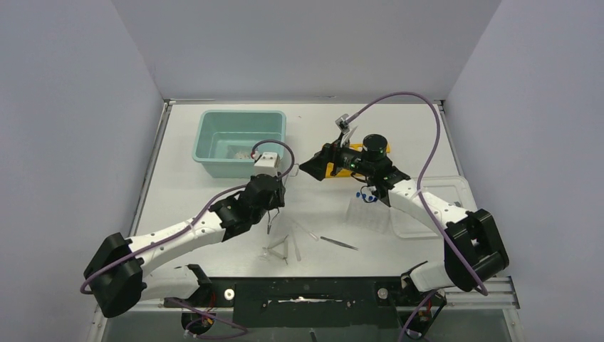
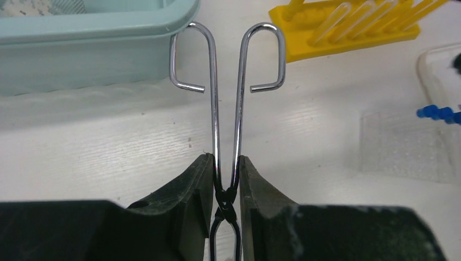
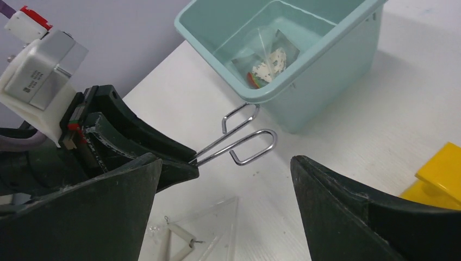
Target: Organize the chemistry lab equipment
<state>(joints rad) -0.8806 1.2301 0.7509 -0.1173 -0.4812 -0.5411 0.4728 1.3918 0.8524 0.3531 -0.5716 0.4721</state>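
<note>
The left gripper should next carry the forceps over the tub's rim, then down to release them onto the wire gauze [image 1: 239,152] [image 2: 64,6], which lies outward of the rim, behind the tub's side.
My left gripper [image 2: 225,159] is shut on the metal scissor-like forceps [image 2: 227,81] at their pivot. Their hooked tips point at the teal tub [image 2: 81,43] and sit just short of its wall. In the top view this gripper [image 1: 276,187] hovers right of the tub's near corner. My right gripper [image 3: 224,176] stands wide open with nothing between its fingers, close to the forceps' tips [image 3: 242,142]. A wire gauze with a white centre [image 3: 266,62] lies inside the tub. Thin tweezers [image 1: 339,243] and clear droppers [image 1: 293,246] lie near the front. Blue-capped tubes [image 1: 367,196] rest under the right arm.
A yellow rack [image 2: 348,32] sits right of the tub [image 1: 238,142], partly under the right wrist. A translucent white lid [image 1: 427,208] lies at the right. A triangular piece with white rods [image 3: 204,231] lies on the table in front of the left gripper.
</note>
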